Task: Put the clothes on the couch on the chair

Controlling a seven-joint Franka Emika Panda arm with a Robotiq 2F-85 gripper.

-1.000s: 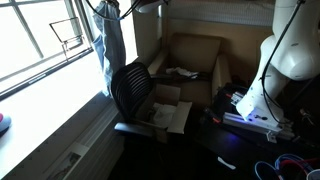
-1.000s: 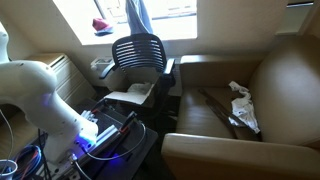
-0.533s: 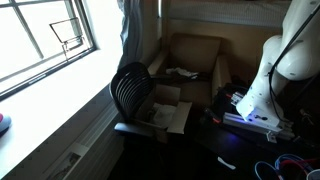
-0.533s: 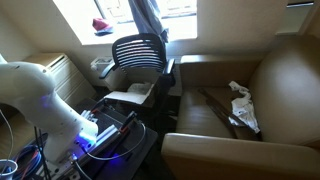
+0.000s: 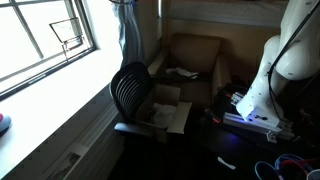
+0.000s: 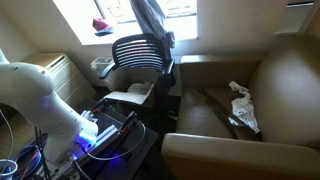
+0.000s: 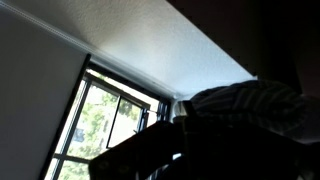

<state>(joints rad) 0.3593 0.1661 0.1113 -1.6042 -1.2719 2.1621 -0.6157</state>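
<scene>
The gripper will next tilt down and lower toward the backrest's top edge (image 6: pixel 143 38) to let go of the striped garment, because the garment's lower end hangs by the chair's backrest.
A striped blue-grey garment hangs from above in both exterior views (image 5: pixel 128 32) (image 6: pixel 150 18), its lower end just over the backrest of the black mesh office chair (image 5: pixel 130 88) (image 6: pixel 138 52). My gripper is above the top edge of both exterior views. In the wrist view it is a dark shape (image 7: pixel 178 125) shut on the striped garment (image 7: pixel 250 100). More clothes, a light crumpled piece (image 5: pixel 181 73) (image 6: pixel 240 104), lie on the seat of the brown couch (image 5: pixel 196 50) (image 6: pixel 275 75).
An open cardboard box (image 5: pixel 166 110) (image 6: pixel 131 95) sits on the chair seat. The white robot arm base (image 5: pixel 287 55) (image 6: pixel 65 147) stands beside lit electronics (image 5: pixel 250 112). A window (image 5: pixel 40 40) and its sill are behind the chair, with a red object (image 6: pixel 102 25) on the sill.
The hanging garment has moved away from the window side and now hangs over the chair back, a little higher. The clothes on the couch have not moved.
</scene>
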